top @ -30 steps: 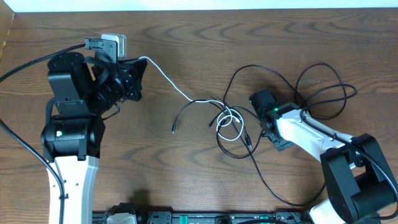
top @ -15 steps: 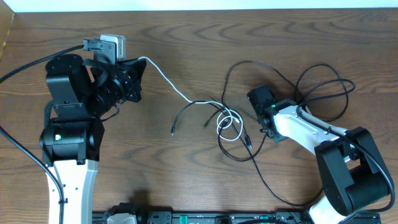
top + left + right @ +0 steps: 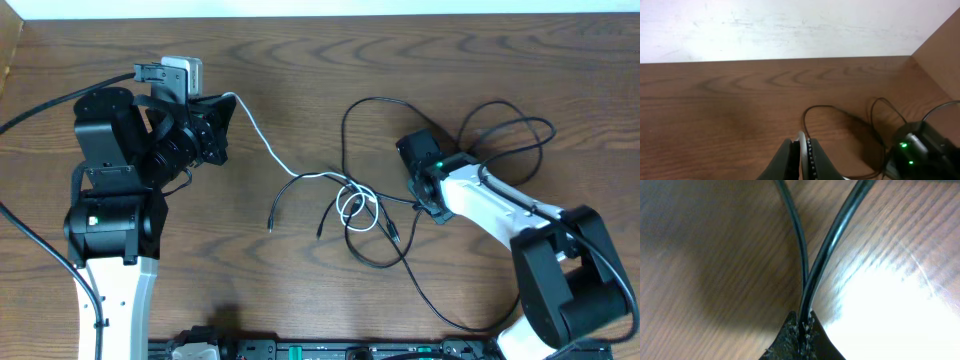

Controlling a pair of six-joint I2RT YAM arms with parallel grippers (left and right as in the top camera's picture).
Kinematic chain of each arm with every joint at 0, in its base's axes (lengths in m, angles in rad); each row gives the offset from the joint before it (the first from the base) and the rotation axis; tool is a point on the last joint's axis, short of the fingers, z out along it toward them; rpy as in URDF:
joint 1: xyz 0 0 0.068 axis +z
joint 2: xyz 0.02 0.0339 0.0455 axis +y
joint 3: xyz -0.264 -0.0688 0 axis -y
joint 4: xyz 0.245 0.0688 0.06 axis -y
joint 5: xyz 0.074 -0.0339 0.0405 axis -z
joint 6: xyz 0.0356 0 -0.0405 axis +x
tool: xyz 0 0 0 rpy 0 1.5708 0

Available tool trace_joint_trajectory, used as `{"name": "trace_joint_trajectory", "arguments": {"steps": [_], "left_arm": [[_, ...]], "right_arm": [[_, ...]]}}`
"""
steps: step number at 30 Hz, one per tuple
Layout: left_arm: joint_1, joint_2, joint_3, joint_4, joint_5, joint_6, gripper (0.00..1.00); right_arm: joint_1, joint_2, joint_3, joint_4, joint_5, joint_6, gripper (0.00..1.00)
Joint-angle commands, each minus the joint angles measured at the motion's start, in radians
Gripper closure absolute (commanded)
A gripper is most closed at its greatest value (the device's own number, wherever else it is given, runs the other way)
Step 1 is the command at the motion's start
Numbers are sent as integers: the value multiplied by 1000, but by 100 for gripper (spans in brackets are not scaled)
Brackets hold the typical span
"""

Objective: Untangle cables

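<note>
I will next move my right gripper up and away from the white loops, over the spread black loops, and let go of the black cable, because it runs among the white ones.
A white cable (image 3: 262, 140) runs from my left gripper (image 3: 227, 103) down to the tangle (image 3: 358, 208) at the table's middle, where it loops among thin black cables (image 3: 380, 99). The left wrist view shows the left gripper (image 3: 801, 142) shut on the white cable (image 3: 802, 150), which stands between its pads. My right gripper (image 3: 422, 198) sits low at the tangle's right edge. In the right wrist view the right gripper (image 3: 805, 322) is shut on a black cable (image 3: 812, 287), beside a second black strand (image 3: 795, 235). More black loops (image 3: 548, 130) spread to the right.
Thick black robot wires (image 3: 40, 105) trail off the left arm. A pale wall (image 3: 790, 25) borders the table's far edge. The right arm (image 3: 920, 150) with its green light shows in the left wrist view. Loose plug ends (image 3: 269, 226) lie left of the tangle.
My right gripper has closed on a black cable and moved up and left. The tangle and the loose black ends have shifted left. The left gripper still grips the white cable.
</note>
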Motion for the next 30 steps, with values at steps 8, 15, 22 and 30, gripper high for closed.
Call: {"name": "trace_joint_trajectory", "arguments": {"steps": [8, 15, 22, 30], "left_arm": [[-1, -13, -1, 0, 17, 2, 91], [-1, -10, -1, -19, 16, 18, 91], [-1, -10, -1, -29, 12, 37, 91], [-1, -10, -1, -39, -7, 41, 91]], "right_arm": [[3, -325, 272, -199, -70, -372, 99], [-42, -426, 428, -301, -56, -531, 99], [-202, -450, 671, -504, 43, -663, 99], [-509, -450, 993, -702, 55, -810, 99]]}}
